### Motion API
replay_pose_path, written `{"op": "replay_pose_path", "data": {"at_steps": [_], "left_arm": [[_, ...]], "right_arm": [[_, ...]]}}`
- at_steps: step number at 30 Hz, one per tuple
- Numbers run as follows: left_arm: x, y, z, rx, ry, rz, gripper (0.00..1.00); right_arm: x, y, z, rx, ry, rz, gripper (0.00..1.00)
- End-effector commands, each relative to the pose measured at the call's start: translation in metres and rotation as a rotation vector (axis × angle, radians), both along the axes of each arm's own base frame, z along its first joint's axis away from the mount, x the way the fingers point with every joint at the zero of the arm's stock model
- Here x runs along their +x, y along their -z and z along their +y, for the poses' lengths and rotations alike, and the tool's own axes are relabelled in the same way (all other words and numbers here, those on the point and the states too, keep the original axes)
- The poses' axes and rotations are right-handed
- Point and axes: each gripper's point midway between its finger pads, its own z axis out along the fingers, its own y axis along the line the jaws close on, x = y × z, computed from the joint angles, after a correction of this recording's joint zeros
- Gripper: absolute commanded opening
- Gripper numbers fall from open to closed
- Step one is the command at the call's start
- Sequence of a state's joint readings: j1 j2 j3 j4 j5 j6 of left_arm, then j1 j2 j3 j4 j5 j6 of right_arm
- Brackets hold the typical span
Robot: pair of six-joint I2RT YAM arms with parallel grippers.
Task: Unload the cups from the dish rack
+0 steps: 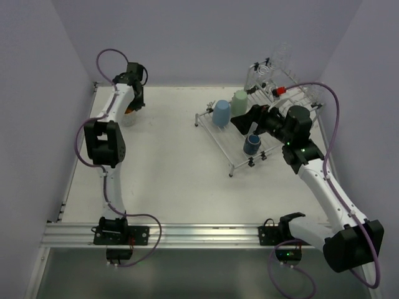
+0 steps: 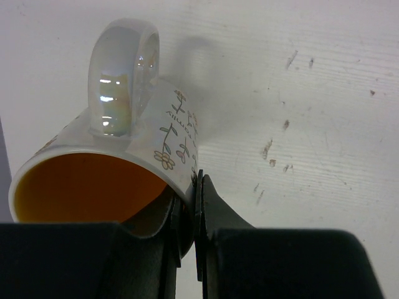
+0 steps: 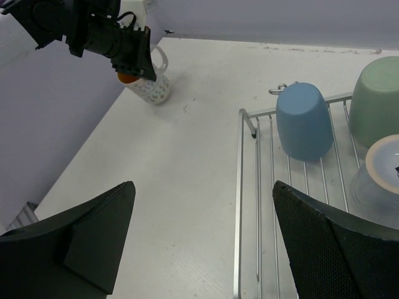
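My right gripper moves outward next, tilts down over the light blue cup and closes around its sides, because the cup's opening faces the rack [image 1: 215,143].
My left gripper [image 1: 132,104] is at the far left of the table, shut on the rim of the white mug with the orange inside [image 2: 124,143]. One finger is inside the mug and one outside, and the mug is tilted, low over or on the table [image 3: 153,87]. My right gripper [image 3: 202,187] is open and empty, hovering over the left edge of the dish rack [image 1: 215,143]. On the rack, a light blue cup [image 3: 303,121], a pale green cup [image 3: 376,99] and a dark blue cup [image 1: 252,144] stand upside down. A pale translucent cup [image 3: 383,177] sits beside my right finger.
Clear glasses [image 1: 283,57] stand at the raised back of the rack, with the red plug of my right arm's cable [image 1: 280,92] nearby. Purple-grey walls close in the table on the left, back and right. An aluminium rail [image 1: 187,233] runs along the near edge.
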State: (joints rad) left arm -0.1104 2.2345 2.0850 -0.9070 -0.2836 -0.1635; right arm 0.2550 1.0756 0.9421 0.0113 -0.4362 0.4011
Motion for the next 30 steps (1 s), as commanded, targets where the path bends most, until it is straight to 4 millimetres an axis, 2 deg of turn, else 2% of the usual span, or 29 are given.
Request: {"op": "replay_pose_path", "data": {"at_steps": [1,4,6,7,8,11,14,17,19,22,24,25,27,28,29,30], "left_arm": [[0.02,-0.049,0.007,-0.018,0.007,-0.14,0.0],[0.02,-0.038,0.015,-0.041,-0.012,-0.122,0.0],[0.02,-0.034,0.022,-0.055,-0.033,-0.12,0.0],[0.021,-0.034,0.024,-0.057,-0.041,-0.124,0.03],[0.022,-0.035,0.029,-0.06,-0.055,-0.129,0.18],[0.023,-0.035,0.032,-0.079,-0.06,-0.136,0.32],[0.022,-0.026,0.03,-0.093,-0.056,-0.118,0.41],[0.02,-0.02,0.031,-0.096,-0.06,-0.106,0.42],[0.021,-0.023,0.031,-0.104,-0.058,-0.118,0.44],[0.023,-0.041,0.028,-0.121,-0.053,-0.169,0.5],[0.024,-0.064,0.027,-0.135,-0.056,-0.226,0.66],[0.028,-0.077,0.026,-0.142,-0.056,-0.266,0.81],[0.026,-0.111,0.023,-0.163,-0.06,-0.35,0.94],[0.033,-0.133,0.018,-0.196,-0.044,-0.433,1.0],[0.022,-0.158,0.014,-0.222,-0.031,-0.498,1.0],[0.02,-0.175,0.003,-0.275,0.006,-0.552,1.0]], "right_arm": [[0.004,-0.009,0.002,-0.001,-0.003,-0.016,0.95],[0.007,-0.007,0.003,-0.009,-0.002,-0.01,0.95],[0.01,0.002,0.001,-0.032,0.022,0.019,0.95],[0.011,0.003,0.001,-0.041,0.028,0.027,0.95],[0.014,0.007,0.0,-0.052,0.039,0.039,0.95],[0.021,0.013,-0.005,-0.087,0.085,0.051,0.95],[0.026,0.019,-0.005,-0.106,0.104,0.063,0.95],[0.027,0.022,-0.002,-0.115,0.102,0.069,0.95],[0.028,0.022,0.0,-0.119,0.103,0.061,0.95],[0.033,0.026,0.003,-0.14,0.117,0.066,0.95],[0.039,0.026,0.003,-0.163,0.145,0.066,0.96],[0.042,0.031,0.008,-0.179,0.147,0.074,0.97],[0.053,0.029,0.007,-0.197,0.192,0.067,0.98],[0.056,0.031,0.011,-0.207,0.199,0.069,0.99],[0.064,0.039,0.012,-0.222,0.216,0.087,0.99],[0.072,0.034,0.01,-0.222,0.249,0.074,0.99]]}}
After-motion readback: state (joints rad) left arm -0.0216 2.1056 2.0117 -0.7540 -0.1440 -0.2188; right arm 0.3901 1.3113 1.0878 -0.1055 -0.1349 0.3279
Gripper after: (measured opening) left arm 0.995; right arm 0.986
